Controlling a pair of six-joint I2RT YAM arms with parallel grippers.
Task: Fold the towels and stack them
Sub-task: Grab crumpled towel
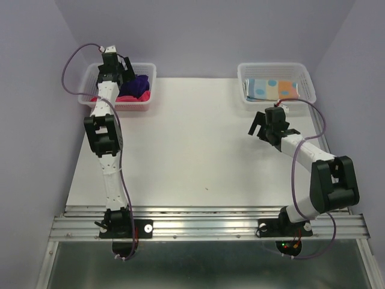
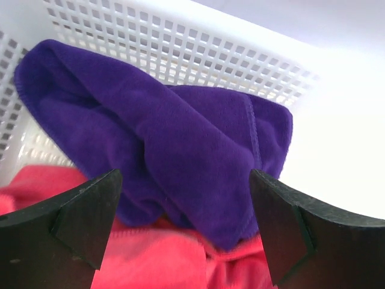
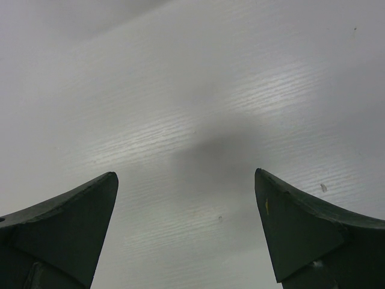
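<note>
My left gripper moves down onto the fold of the dark purple towel (image 1: 141, 84) next, since it lies on the pink-red one with its middle bunched below my open fingers.
A crumpled dark purple towel (image 1: 141, 84) lies on a pink-red towel (image 1: 129, 98) in the white mesh basket (image 1: 150, 71) at the back left. In the left wrist view the purple towel (image 2: 162, 138) fills the middle, with the pink-red towel (image 2: 150, 259) under it. My left gripper (image 2: 186, 232) is open, its jaws just above both towels; it also shows in the top view (image 1: 127, 75). A folded towel with spotted light blue, cream (image 1: 264, 88) and orange panels lies in the back right basket (image 1: 240, 72). My right gripper (image 1: 260, 126) is open and empty over the table.
The white table top (image 1: 198, 150) spreads between the two baskets. In the right wrist view only bare table (image 3: 192, 120) shows between the fingers. A metal rail (image 1: 204, 223) runs along the near edge. Grey walls close in the sides and back.
</note>
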